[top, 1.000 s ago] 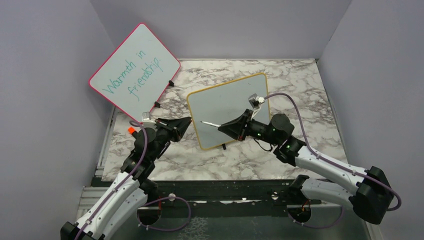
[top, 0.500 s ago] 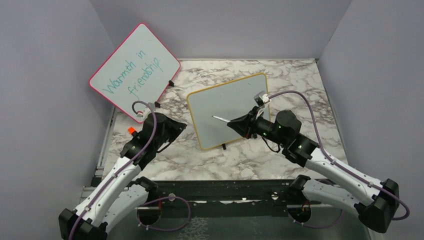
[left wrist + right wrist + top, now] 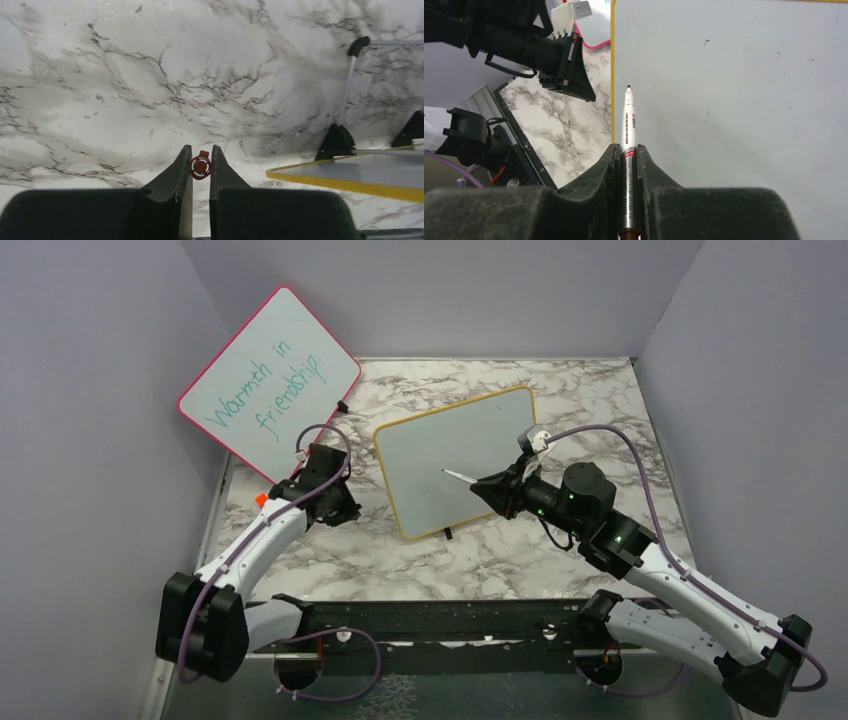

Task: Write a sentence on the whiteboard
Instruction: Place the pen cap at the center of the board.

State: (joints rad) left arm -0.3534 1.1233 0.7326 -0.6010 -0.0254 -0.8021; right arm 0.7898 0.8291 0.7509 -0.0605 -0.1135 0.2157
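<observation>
My left gripper lowers toward the bare marble below next and releases the small red marker cap, since that spot is clear of the board's yellow edge.
The whiteboard with its yellow-tan frame stands tilted in the middle of the marble table. Its surface is blank and no sentence shows on it. My right gripper is shut on a silver marker, whose uncapped tip hangs just in front of the board's left part. My left gripper hovers over the table left of the board, pointing down, and is shut on a small red marker cap. The board's yellow edge shows at the right of the left wrist view.
A pink-framed board with teal writing leans against the back-left wall. A small orange object lies at the table's left edge. The board's black feet stand on the marble. Grey walls close in both sides.
My left gripper has pulled away from the board's left edge and turned downward. My right gripper has carried the marker to the right along the board.
</observation>
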